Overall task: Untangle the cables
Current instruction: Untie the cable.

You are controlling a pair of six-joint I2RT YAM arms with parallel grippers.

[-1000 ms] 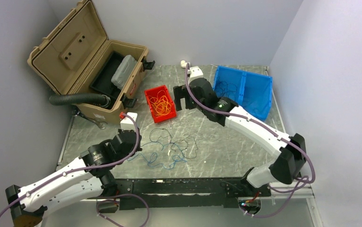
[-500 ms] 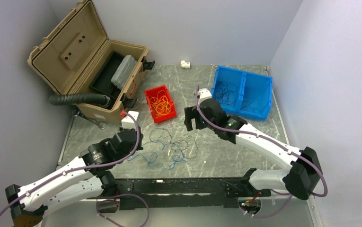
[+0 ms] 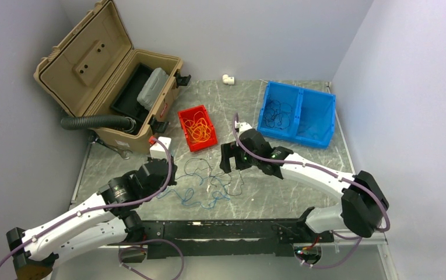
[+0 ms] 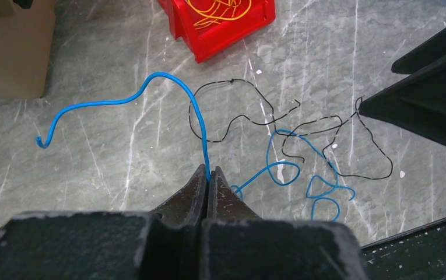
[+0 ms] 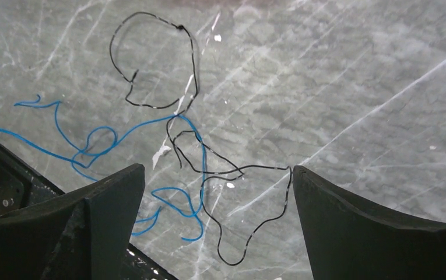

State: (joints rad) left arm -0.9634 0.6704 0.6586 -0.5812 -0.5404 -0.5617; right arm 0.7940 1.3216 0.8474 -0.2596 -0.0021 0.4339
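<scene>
My right gripper lowers next, to close on the black loop where it crosses itself beside the blue cable (image 3: 229, 176) (image 5: 225, 172).
A loose tangle of cables (image 3: 211, 184) lies on the grey table in front of both arms: thin blue loops crossed by black ones. My left gripper (image 4: 209, 171) is shut on a blue cable (image 4: 204, 140), which arcs up and away to the left. The black cable (image 4: 232, 81) runs beyond it. My right gripper (image 5: 217, 170) hangs open just over the tangle, and a black loop (image 5: 288, 192) lies between its wide-spread fingers, untouched. In the top view the left gripper (image 3: 171, 175) sits left of the tangle and the right gripper (image 3: 227, 158) at its far right edge.
A red bin (image 3: 181, 114) holds orange cables (image 3: 197, 129). A blue two-part bin (image 3: 320, 111) holds dark cables (image 3: 277, 111). An open tan case (image 3: 101, 58) with a black ribbed hose (image 3: 92, 122) stands back left. A black rail (image 3: 220, 230) runs along the near edge.
The right arm has swung from beside the bins toward the near side and come down over the tangle, its jaws still open. The left arm has stayed put, holding the blue cable.
</scene>
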